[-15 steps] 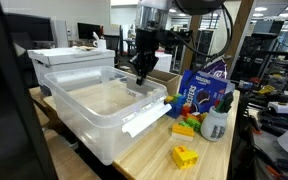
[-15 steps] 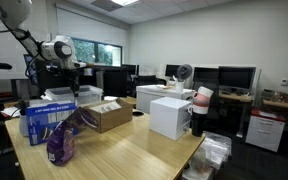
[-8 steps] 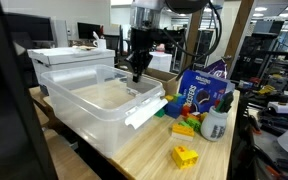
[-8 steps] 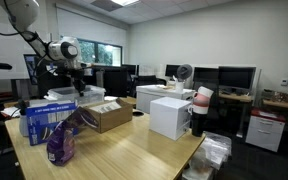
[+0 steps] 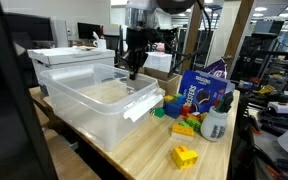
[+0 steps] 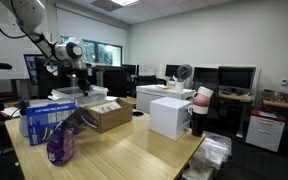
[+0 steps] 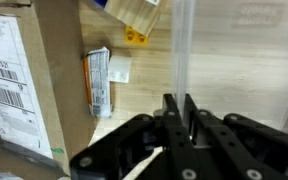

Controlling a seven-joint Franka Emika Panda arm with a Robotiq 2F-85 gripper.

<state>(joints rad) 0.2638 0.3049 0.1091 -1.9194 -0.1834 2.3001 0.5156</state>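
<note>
My gripper needs to push outward next and shift the bin along the table, then open to release the bin's rim. My fingers are closed on the bin's thin side (image 5: 135, 80) (image 7: 182, 60).
My gripper (image 5: 133, 70) hangs over the far rim of a large clear plastic bin (image 5: 92, 112) on the wooden table. Seen from the wrist, the black fingers (image 7: 170, 112) are shut on the bin's thin translucent wall (image 7: 181, 45), which runs up between them. A white latch flap (image 5: 142, 107) hangs at the bin's near right corner. In an exterior view the gripper (image 6: 82, 87) shows small, at the far left behind a blue box (image 6: 46, 120).
A cardboard box (image 5: 161, 79) stands behind the bin; its side (image 7: 24, 85) fills the left of the wrist view, beside a small packet (image 7: 98, 80). A blue box (image 5: 198, 90), coloured bricks (image 5: 184, 125), a yellow brick (image 5: 185, 156) and a jar (image 5: 215, 123) stand at the right.
The gripper has moved left and slightly back, level, staying shut on the bin's far side. The bin's right end and its latch flap have shifted left with it.
</note>
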